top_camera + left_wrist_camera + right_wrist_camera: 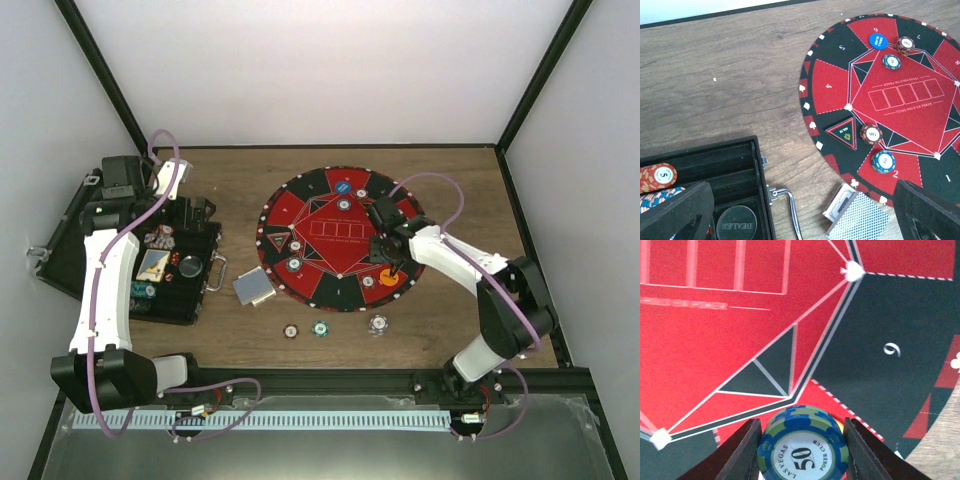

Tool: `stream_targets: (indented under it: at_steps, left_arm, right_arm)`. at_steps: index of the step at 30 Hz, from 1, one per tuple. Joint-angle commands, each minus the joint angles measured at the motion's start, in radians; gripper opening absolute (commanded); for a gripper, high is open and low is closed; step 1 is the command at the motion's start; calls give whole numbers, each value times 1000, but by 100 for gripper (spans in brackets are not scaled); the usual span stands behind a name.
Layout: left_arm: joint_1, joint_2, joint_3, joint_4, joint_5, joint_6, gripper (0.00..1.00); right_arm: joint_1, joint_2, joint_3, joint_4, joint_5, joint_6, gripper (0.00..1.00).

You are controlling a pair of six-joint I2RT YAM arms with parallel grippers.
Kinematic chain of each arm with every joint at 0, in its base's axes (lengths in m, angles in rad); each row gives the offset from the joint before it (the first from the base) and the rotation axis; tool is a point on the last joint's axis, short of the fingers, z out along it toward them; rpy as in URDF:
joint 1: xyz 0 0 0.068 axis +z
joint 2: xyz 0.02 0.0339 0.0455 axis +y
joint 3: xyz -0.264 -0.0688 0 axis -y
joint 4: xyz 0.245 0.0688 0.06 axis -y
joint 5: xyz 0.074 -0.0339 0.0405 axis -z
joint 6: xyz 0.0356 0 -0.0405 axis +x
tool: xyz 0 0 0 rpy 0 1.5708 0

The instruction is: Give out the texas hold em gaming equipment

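The right gripper brings the chip down next onto the bare red of the mat beside the orange disc, toward the mat's centre, as the disc covers the rim side.
My right gripper is shut on a blue-and-green "50" poker chip, low over the round red-and-black poker mat. In the top view it hangs by the orange disc on the mat's right side. My left gripper is open and empty, fingers wide apart above the case edge and table. A grey-backed card deck lies beside the mat. Chips and a blue disc sit on the mat.
A black hinged case lies open at left, with chips, a dealer button and a metal handle. Three loose chips lie on the table below the mat. A triangular "all in" marker is on the mat.
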Motion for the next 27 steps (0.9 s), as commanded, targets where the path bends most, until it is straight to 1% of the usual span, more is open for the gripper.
stream_targets:
  at_steps: [1, 10, 20, 22, 23, 24, 25, 27]
  left_arm:
    - [7, -5, 26, -4, 12, -11, 100]
    - [6, 1, 25, -3, 8, -10, 100]
    - [7, 6, 22, 2, 9, -11, 100]
    - [7, 6, 20, 2, 8, -8, 100]
    - [7, 5, 19, 2, 8, -9, 100]
    - [7, 5, 19, 2, 8, -10, 100]
    - [7, 4, 19, 2, 8, -9, 100]
    - [6, 4, 18, 3, 9, -9, 100]
  right_arm:
    - [-61, 41, -21, 88, -18, -32, 16]
    - [-67, 161, 4, 146, -65, -42, 17]
    - [-67, 220, 10, 164, -52, -44, 18]
    - [-67, 223, 10, 161, -50, -44, 23]
    - [-67, 225, 11, 158, -47, -42, 29]
    - [-67, 223, 13, 152, -45, -41, 39]
    - [-67, 220, 18, 145, -42, -40, 46]
    - [-67, 204, 27, 131, -37, -40, 56]
